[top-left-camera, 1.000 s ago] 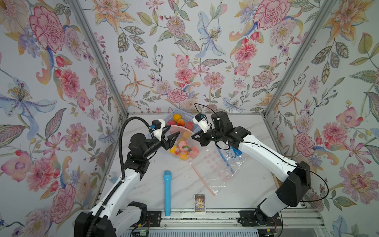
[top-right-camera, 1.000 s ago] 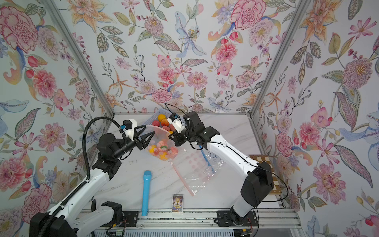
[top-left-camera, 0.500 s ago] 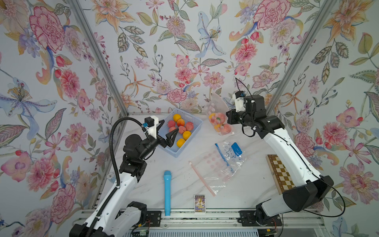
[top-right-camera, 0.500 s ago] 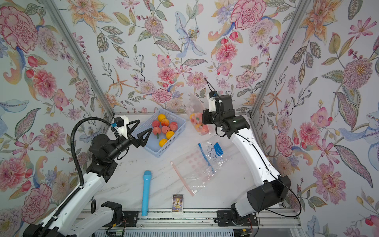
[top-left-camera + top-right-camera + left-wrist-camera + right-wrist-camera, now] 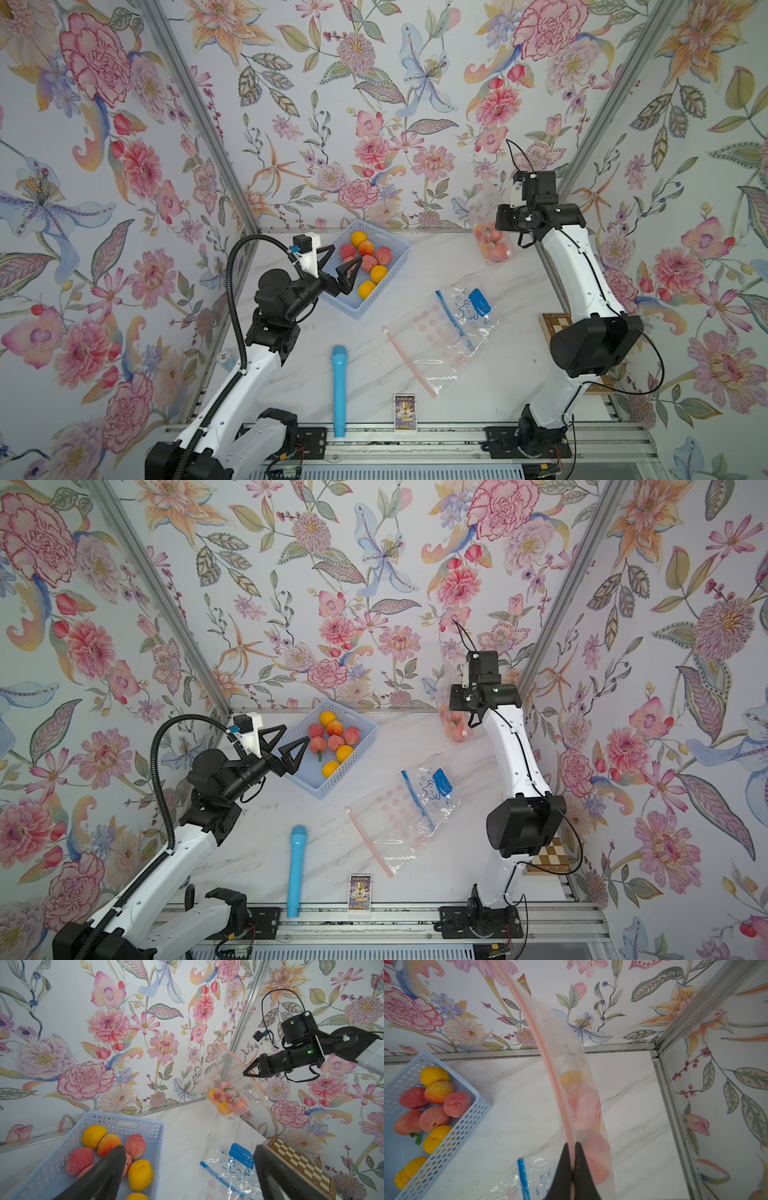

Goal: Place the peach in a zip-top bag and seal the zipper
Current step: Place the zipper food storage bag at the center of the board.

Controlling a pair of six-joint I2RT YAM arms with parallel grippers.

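Note:
I will next lower the filled bag with my right gripper onto the bare tabletop beyond the blue-zipper bag (image 5: 480,270) (image 5: 544,1114), which lies below with room for it, and let go of the zipper edge.
A clear zip-top bag (image 5: 492,245) with a pink zipper (image 5: 550,1064) hangs near the back right corner, with peaches (image 5: 591,1105) and a yellow fruit inside. My right gripper (image 5: 573,1145) is shut on the bag's zipper edge; in both top views it (image 5: 498,218) (image 5: 452,700) sits just above the bag (image 5: 455,727). My left gripper (image 5: 346,254) (image 5: 296,733) stands wide open and empty over the near left side of the blue basket (image 5: 374,299). More peaches (image 5: 368,262) and yellow fruit lie in that basket.
Two empty zip-top bags lie flat mid-table, one with a blue zipper (image 5: 469,307), one with a pink zipper (image 5: 424,353). A blue cylinder (image 5: 338,386) and a small card box (image 5: 404,411) lie near the front edge. A chessboard (image 5: 555,322) sits at the right.
The right arm has carried the filled bag from beside the basket to the back right corner. The left gripper let go of it, opened wide and drew back a little.

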